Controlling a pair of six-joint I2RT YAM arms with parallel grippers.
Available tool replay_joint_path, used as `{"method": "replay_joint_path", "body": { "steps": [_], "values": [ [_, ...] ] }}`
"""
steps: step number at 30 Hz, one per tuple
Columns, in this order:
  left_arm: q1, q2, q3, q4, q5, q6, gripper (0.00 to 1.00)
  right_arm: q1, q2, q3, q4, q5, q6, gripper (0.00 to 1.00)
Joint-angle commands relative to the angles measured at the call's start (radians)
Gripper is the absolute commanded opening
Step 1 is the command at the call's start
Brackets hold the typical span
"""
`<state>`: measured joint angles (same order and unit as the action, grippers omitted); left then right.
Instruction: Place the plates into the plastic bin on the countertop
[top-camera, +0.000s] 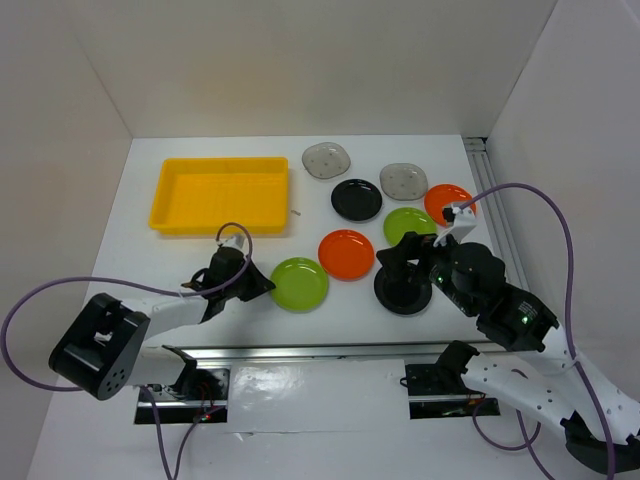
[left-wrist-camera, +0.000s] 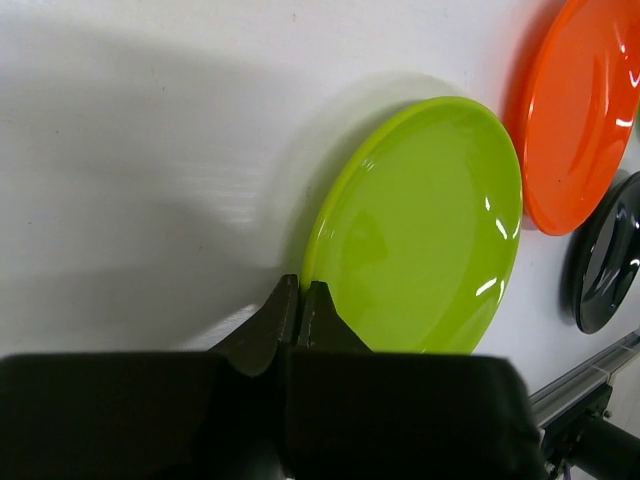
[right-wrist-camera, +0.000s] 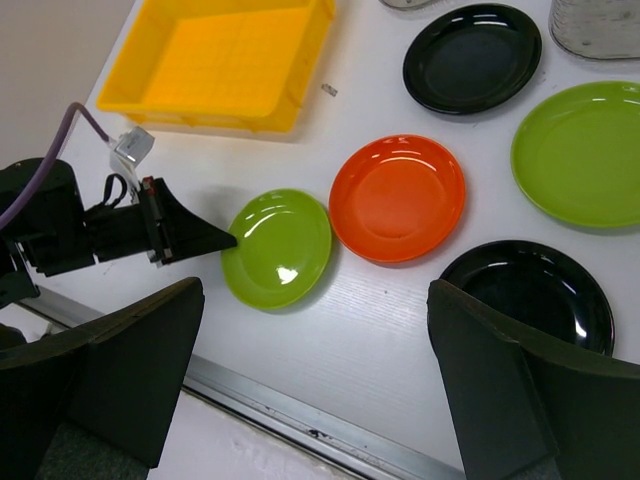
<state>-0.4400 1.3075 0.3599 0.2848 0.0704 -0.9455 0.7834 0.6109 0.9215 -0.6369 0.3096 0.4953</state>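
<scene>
I need to lift the lime green plate by its rim in my left gripper next, move it outward over the empty yellow bin (top-camera: 220, 193) and release it, since that bin is empty.
A lime green plate (top-camera: 299, 284) lies on the white countertop (top-camera: 200, 270) near the front. My left gripper (top-camera: 268, 287) is shut on its left rim, one finger over the plate and one outside it (left-wrist-camera: 301, 290). The plate still looks flat on the table in the right wrist view (right-wrist-camera: 278, 248). My right gripper (top-camera: 403, 272) is wide open and empty above a black plate (right-wrist-camera: 530, 295). The yellow bin (top-camera: 220, 193) stands empty at the back left. An orange plate (top-camera: 346, 254), a second lime plate (top-camera: 410, 225), a black plate (top-camera: 357, 200), an orange plate (top-camera: 448, 203) and two grey plates (top-camera: 327, 160) (top-camera: 403, 181) lie to the right.
White walls enclose the table on the left, back and right. A metal rail (top-camera: 330, 350) runs along the front edge. A purple cable (top-camera: 540, 195) loops over the right side. A tiny scrap (top-camera: 296, 211) lies right of the bin.
</scene>
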Motion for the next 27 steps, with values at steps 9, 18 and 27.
{"method": "replay_joint_path", "body": {
  "steps": [9, 18, 27],
  "values": [
    [0.030, -0.287, 0.281, -0.502, -0.133, 0.024, 0.00, 0.007, 0.003, -0.012, 0.043, 0.006, -0.008, 1.00],
    [0.276, -0.125, 0.619, -0.595, -0.300, -0.103, 0.00, 0.007, 0.003, -0.012, 0.074, -0.003, -0.008, 1.00],
    [0.449, 0.322, 0.882, -0.457, -0.262, -0.075, 0.00, 0.007, -0.010, -0.072, 0.126, -0.012, -0.029, 1.00]
  ]
}}
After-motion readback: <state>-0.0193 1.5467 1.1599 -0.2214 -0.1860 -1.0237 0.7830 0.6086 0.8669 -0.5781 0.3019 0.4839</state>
